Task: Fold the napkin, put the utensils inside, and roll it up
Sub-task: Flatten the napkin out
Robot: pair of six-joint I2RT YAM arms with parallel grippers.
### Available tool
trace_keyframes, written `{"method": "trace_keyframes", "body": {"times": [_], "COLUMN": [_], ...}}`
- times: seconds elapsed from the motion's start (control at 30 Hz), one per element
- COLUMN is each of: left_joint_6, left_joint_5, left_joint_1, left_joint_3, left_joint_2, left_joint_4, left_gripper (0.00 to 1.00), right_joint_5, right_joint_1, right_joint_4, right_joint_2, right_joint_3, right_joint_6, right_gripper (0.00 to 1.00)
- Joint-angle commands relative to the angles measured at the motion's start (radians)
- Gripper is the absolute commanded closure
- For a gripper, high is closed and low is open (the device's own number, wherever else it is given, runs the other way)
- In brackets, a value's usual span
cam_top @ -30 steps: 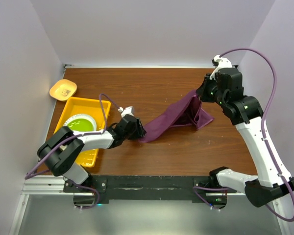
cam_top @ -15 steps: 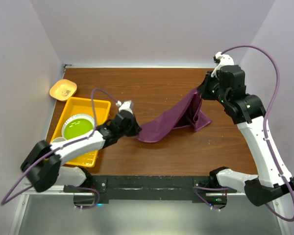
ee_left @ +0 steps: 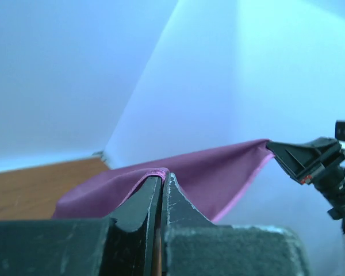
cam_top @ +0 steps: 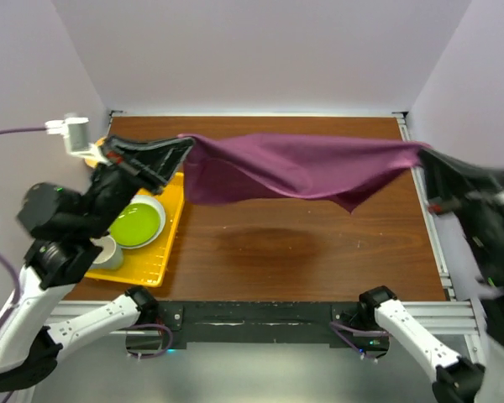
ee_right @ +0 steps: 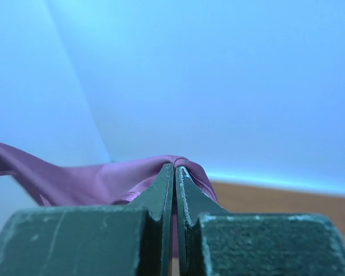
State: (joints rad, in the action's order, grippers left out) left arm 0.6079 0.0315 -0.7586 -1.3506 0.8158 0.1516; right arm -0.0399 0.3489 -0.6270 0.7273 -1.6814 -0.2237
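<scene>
I will tilt my left gripper's fingers down, lower them partway toward the tabletop beside the yellow tray and release the napkin's corner in the air, as bare wood is beneath it.
The plum-purple napkin [cam_top: 298, 164] hangs stretched in the air above the wooden table, spanning from left to right. My left gripper [cam_top: 187, 143] is shut on its left corner, and the left wrist view shows the napkin [ee_left: 190, 175] hemmed edge pinched at the fingertips. My right gripper [cam_top: 423, 153] is shut on the right corner; in the right wrist view the napkin [ee_right: 98, 178] folds over the closed tips. The middle of the cloth sags with a point hanging down. No utensils show in any view.
A yellow tray [cam_top: 170, 227] at the left holds a green plate [cam_top: 136, 223] and a white cup [cam_top: 105, 249]. A small yellow dish is mostly hidden behind the left arm. Bare wooden tabletop [cam_top: 302, 252] lies under the cloth. Walls close in on three sides.
The left gripper closed on the napkin's near-left corner. Both arms then rose high and spread apart, lifting the napkin off the table and pulling it taut.
</scene>
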Motion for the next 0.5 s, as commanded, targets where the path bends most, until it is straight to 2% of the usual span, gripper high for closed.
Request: {"method": "trace_keyframes", "body": {"times": [0.0, 0.13, 0.23, 0.33, 0.37, 0.4, 0.43, 0.47], "left_joint_6": [-0.030, -0.011, -0.017, -0.008, 0.019, 0.035, 0.039, 0.046], "left_joint_5": [-0.111, -0.121, -0.013, 0.201, 0.267, 0.397, 0.453, 0.503], "left_joint_1": [0.007, 0.007, 0.007, 0.007, 0.007, 0.007, 0.007, 0.016], "left_joint_3": [-0.012, 0.031, 0.065, 0.048, 0.036, -0.008, -0.033, -0.060], "left_joint_2": [-0.044, -0.086, -0.090, -0.028, 0.038, 0.083, 0.133, 0.251], "left_joint_4": [0.037, 0.028, 0.039, 0.147, 0.187, 0.236, 0.279, 0.358], "left_gripper": [1.00, 1.00, 1.00, 1.00, 1.00, 1.00, 1.00, 1.00], "right_joint_5": [0.081, 0.048, -0.018, -0.132, -0.203, -0.237, -0.282, -0.341], "right_joint_1": [0.001, 0.001, 0.002, 0.002, 0.001, 0.002, 0.002, 0.001], "right_joint_4": [0.131, 0.147, 0.179, 0.086, 0.052, -0.017, -0.049, -0.086], "right_joint_2": [-0.135, -0.212, -0.223, -0.099, -0.056, 0.055, 0.111, 0.177], "right_joint_3": [0.063, 0.156, 0.229, 0.215, 0.203, 0.183, 0.172, 0.158], "right_joint_6": [-0.021, -0.118, -0.190, -0.241, -0.252, -0.262, -0.267, -0.272], "right_gripper": [1.00, 1.00, 1.00, 1.00, 1.00, 1.00, 1.00, 1.00]}}
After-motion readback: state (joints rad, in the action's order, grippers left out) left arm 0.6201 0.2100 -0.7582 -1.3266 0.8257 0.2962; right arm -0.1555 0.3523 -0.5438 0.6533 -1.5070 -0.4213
